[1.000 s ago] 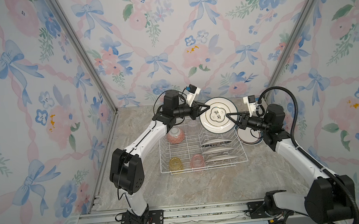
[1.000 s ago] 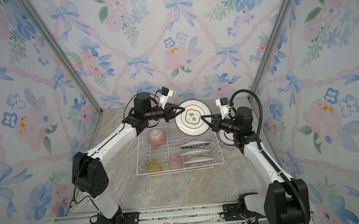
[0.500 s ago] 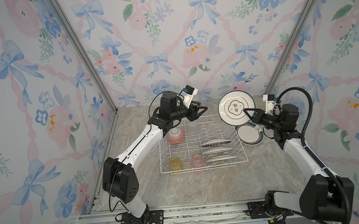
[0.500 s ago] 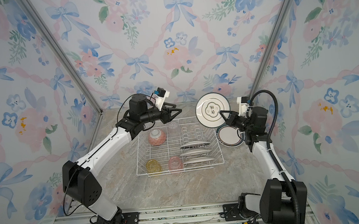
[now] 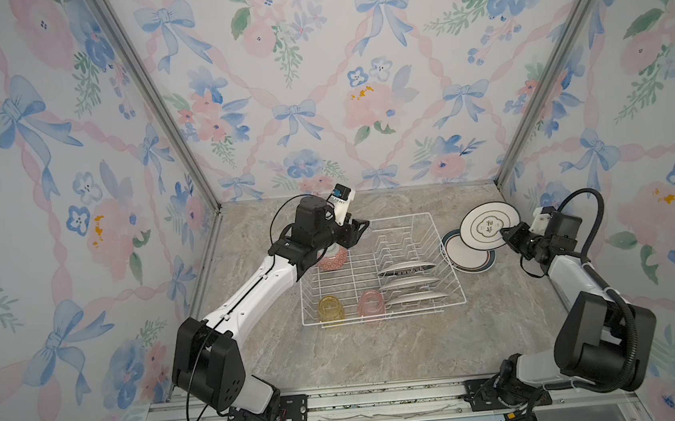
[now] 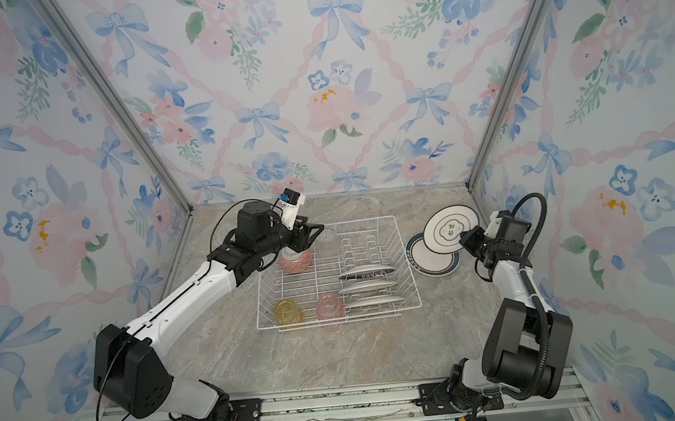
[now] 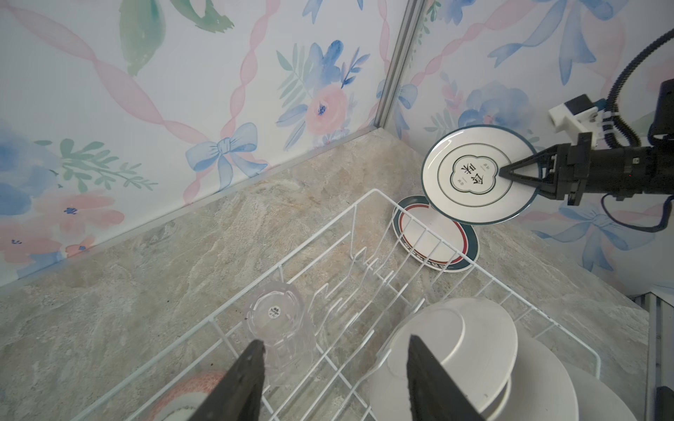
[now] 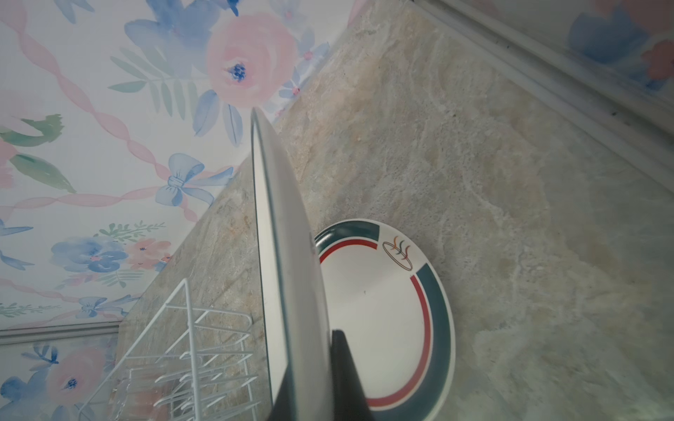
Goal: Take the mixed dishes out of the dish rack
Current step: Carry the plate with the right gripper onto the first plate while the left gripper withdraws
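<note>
My right gripper will next move down and toward the rack (image 5: 399, 217) and let go of its plate onto the flat plate (image 5: 466, 254), because that plate is empty below it.
The white wire dish rack (image 5: 399, 217) holds three plates (image 5: 405, 269) on edge in its slots. It also holds a yellow tumbler (image 5: 330, 308), a pink tumbler (image 5: 371, 302), a pink-red bowl (image 5: 334, 259) and a clear tumbler (image 7: 279, 317). My left gripper (image 7: 335, 342) hangs open and empty over the rack's back left corner, above the clear tumbler. Right of the rack, my right gripper (image 5: 503, 232) is shut on a white dark-rimmed plate (image 5: 485, 223). It holds the plate tilted above another plate (image 5: 467, 260) that lies flat on the table.
The flat plate has a green and red rim (image 8: 434, 310) and lies close to the rack's right side. The right wall's metal corner post (image 5: 504, 176) stands just behind it. Marble tabletop (image 5: 381, 353) stretches in front of the rack.
Both grippers held the plate over the rack. My left gripper let go, opened and drew back left. My right gripper carried the plate right and down, over the flat plate.
</note>
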